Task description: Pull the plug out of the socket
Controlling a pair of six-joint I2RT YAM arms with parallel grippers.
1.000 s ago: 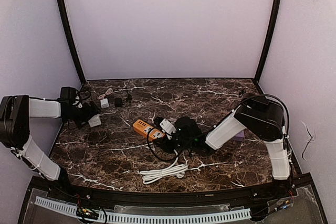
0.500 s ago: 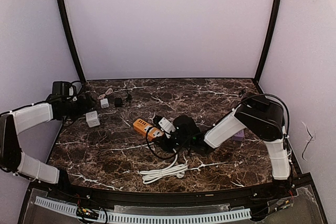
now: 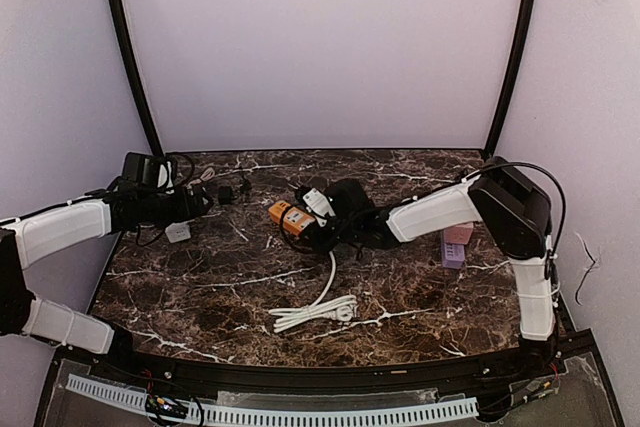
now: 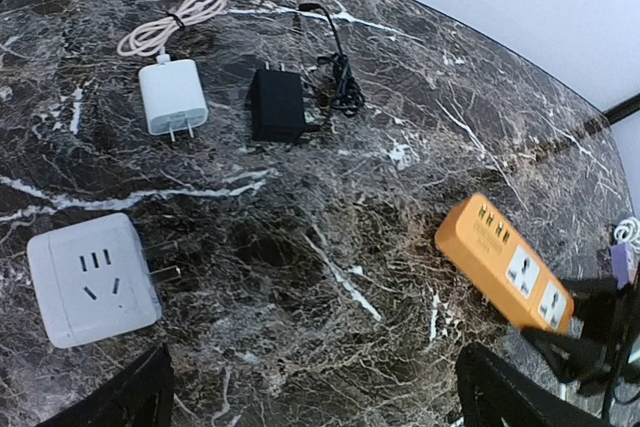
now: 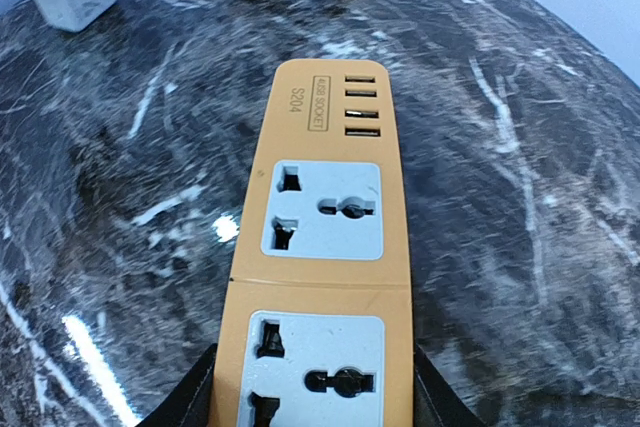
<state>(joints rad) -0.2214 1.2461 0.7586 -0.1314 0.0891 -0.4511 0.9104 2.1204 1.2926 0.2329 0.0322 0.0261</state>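
The orange power strip [image 3: 284, 215] has both visible sockets empty, so next my right gripper will lift it, carry it outward toward the back wall and lower it onto bare table.
The orange power strip [image 3: 284, 215] has its two visible sockets empty in the right wrist view [image 5: 325, 247]. My right gripper [image 3: 306, 229] is shut on its near end, fingers on both long sides [image 5: 315, 402]. The strip also shows in the left wrist view [image 4: 505, 262]. A white cube plug adapter [image 3: 178, 232] lies apart on the table with its prongs bare [image 4: 93, 279]. My left gripper [image 3: 198, 203] is open and empty above the bare table [image 4: 320, 407], between the cube and the strip.
A white charger [image 4: 172, 97] with a coiled pink cable and a black adapter [image 4: 277, 105] lie at the back left. The strip's white cord [image 3: 318, 309] is bundled near the front. A purple block [image 3: 455, 245] sits at the right.
My right gripper has carried the orange strip back and slightly right. My left gripper has moved away from the white cube, rightward toward the strip. The cube stays on the table.
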